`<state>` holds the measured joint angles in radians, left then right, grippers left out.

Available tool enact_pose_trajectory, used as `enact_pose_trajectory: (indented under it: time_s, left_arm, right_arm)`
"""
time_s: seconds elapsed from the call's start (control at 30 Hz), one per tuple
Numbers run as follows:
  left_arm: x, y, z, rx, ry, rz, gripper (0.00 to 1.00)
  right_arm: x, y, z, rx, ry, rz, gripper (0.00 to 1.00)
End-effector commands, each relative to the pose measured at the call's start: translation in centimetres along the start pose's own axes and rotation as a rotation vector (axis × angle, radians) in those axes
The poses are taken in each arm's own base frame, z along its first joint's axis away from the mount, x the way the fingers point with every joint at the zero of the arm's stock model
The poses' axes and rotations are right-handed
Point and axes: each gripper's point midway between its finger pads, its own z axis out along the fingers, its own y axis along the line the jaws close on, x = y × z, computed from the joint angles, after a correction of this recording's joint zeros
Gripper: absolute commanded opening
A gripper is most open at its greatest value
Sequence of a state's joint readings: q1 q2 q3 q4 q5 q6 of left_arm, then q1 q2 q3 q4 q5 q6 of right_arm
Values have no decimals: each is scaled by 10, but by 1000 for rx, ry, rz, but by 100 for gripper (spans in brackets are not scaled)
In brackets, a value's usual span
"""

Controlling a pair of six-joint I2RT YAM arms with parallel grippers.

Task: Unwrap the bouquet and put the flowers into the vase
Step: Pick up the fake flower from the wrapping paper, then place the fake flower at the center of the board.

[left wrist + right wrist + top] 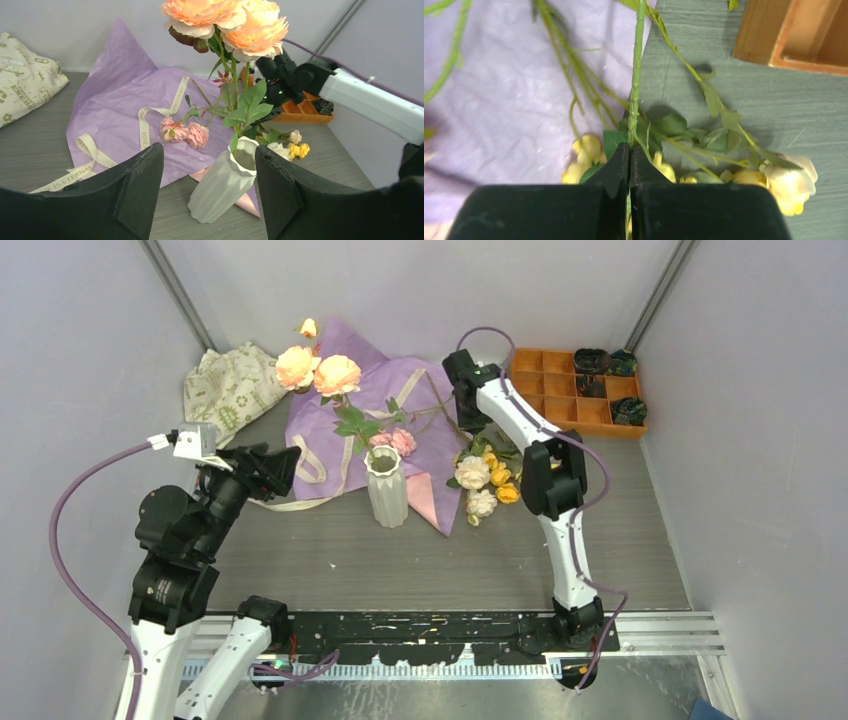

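Observation:
The right gripper carries the green stem up and back over the yellow flowers (pixel 500 476) (pixel 663 170) next, then lets it go from up there.
The bouquet's purple paper (pixel 420 390) lies spread open at the back, a cream ribbon (pixel 145 125) loose across it. The white ribbed vase (pixel 387 495) stands in front of the paper with two peach roses (pixel 318 370) in it. Pink roses (pixel 395 440) lie on the paper behind the vase. Yellow and cream flowers (pixel 485 480) lie on the table to the vase's right. My right gripper (pixel 630 147) is shut on a green stem (pixel 636 75) of that bunch, at the paper's right edge. My left gripper (pixel 209 150) is open, left of the vase and facing it.
An orange compartment tray (pixel 560 390) with dark items sits at the back right, close to my right gripper (pixel 468 425). A patterned cloth bag (pixel 230 390) lies at the back left. Grey walls close in on both sides.

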<state>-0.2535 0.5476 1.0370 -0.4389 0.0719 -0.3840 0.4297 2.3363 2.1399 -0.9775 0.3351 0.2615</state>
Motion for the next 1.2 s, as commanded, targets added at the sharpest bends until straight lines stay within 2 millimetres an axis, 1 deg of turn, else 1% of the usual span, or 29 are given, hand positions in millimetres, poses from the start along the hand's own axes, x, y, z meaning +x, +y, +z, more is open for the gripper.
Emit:
enact_pose_trajectory:
  time_s: [0.0,0.03,0.1,0.13,0.17,0.23,0.3,0.43,0.53,0.6,0.67,0.77,0.8,0.83,0.93,1.03,1.17]
  left_arm:
    - [-16,-6,-1,22,-57,15,68]
    - [-16,-6,-1,23,-57,14,68]
    - [-16,-7,-1,28,-57,13,67]
    - [-16,-7,-1,31,-56,14,67]
    - [-16,-8,-2,33,-54,17,67]
    - [-18,-8,-4,31,-59,21,67]
    - [-20,-7,-6,26,-66,23,67]
    - [-20,-9,-4,36,-72,10,67]
    - [-19,-12,-1,53,-70,0,67]
    - [-20,-14,-1,61,-73,-5,67]
    - [-22,-16,-2,68,-79,-7,67]
    - [-24,-16,-5,71,-84,-6,67]
    - [-24,-16,-6,70,-88,-4,67]
    - [-25,-16,-8,70,-91,-2,67]
    - [-25,-16,-9,70,-97,-1,67]
    - [-25,-19,-9,83,-97,-2,67]
    - [-27,-21,-11,95,-104,-4,67]
  right_arm:
    - [-45,3,-97,-174,-198,154,1]
    - [-43,4,-102,-192,-201,166,1]
    - [-37,3,-106,-202,-189,171,6]
    - [-32,0,-107,-195,-175,168,6]
    - [-28,-2,-108,-191,-167,169,2]
    - [-21,-5,-119,-204,-183,199,1]
    - [-21,-9,-140,-246,-239,249,1]
    - [-17,-23,-189,-298,-314,350,1]
    - [-8,-32,-215,-325,-368,474,1]
    - [0,-34,-226,-355,-400,574,1]
    - [11,-39,-229,-328,-424,651,1]
    - [26,-58,-236,-274,-514,787,1]
    - [31,-63,-232,-254,-523,823,1]
    - [35,-69,-236,-250,-543,855,1]
    - [48,-85,-235,-199,-571,932,1]
    - [58,-96,-228,-155,-596,1020,1]
    - [61,-110,-208,-50,-634,1103,1]
